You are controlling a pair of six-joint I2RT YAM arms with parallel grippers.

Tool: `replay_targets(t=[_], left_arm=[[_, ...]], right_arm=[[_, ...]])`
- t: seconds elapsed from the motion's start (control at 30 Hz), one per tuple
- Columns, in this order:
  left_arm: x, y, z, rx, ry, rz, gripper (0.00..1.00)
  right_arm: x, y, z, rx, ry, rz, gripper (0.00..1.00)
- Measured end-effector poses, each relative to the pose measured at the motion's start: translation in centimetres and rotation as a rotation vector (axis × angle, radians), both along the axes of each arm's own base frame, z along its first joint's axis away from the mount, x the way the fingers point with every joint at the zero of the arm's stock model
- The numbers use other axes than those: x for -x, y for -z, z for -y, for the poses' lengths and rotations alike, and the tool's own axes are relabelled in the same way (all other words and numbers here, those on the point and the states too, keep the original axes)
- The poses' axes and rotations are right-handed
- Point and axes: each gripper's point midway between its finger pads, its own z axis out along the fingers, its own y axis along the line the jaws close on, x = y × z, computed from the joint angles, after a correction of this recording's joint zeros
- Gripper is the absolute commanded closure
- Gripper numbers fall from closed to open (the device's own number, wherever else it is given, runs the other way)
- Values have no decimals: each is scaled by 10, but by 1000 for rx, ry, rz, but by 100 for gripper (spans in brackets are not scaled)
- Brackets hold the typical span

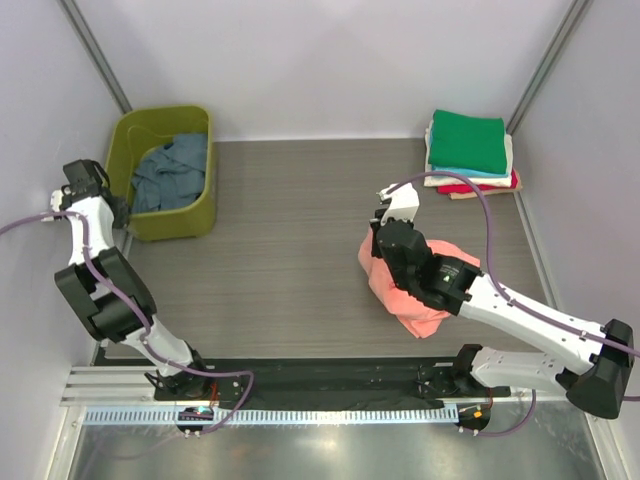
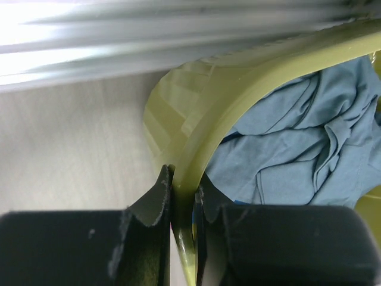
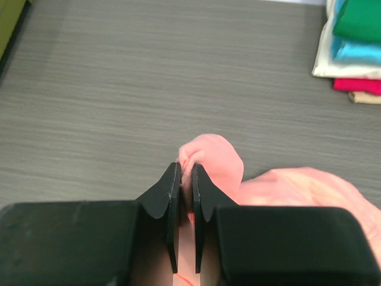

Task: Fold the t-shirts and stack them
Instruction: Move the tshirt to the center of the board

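The right gripper sweeps up toward the tub (image 1: 162, 232) next, then should swing back to the right and release the bunched pink t-shirt in the air, to spread it across the middle of the tabletop (image 1: 432, 222), since it lies bunched.
A salmon-pink t-shirt (image 1: 405, 290) lies bunched on the table right of centre. My right gripper (image 3: 186, 170) is shut on a fold of this pink t-shirt (image 3: 211, 158) and lifts it. My left gripper (image 2: 183, 186) is shut on the rim of the olive-green tub (image 2: 238, 101) at the far left. A slate-blue t-shirt (image 2: 297, 143) lies crumpled inside the tub (image 1: 162, 232). A stack of folded t-shirts (image 1: 470, 152), green on top, then teal, cream and red, sits at the back right; it also shows in the right wrist view (image 3: 354, 47).
The grey wood-grain table (image 1: 290, 230) is walled in by white panels on three sides. A black strip and metal rail (image 1: 300, 400) run along the near edge by the arm bases.
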Motion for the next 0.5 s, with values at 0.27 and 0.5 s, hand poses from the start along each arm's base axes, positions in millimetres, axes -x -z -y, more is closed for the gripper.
replay_targets(t=[0.27, 0.5], left_arm=[[-33, -2, -22, -11, -33, 23, 65], [-48, -14, -13, 2, 26, 111, 11]], right_arm=[[7, 22, -6, -18, -37, -58, 99], [3, 41, -13, 31, -36, -99, 99]])
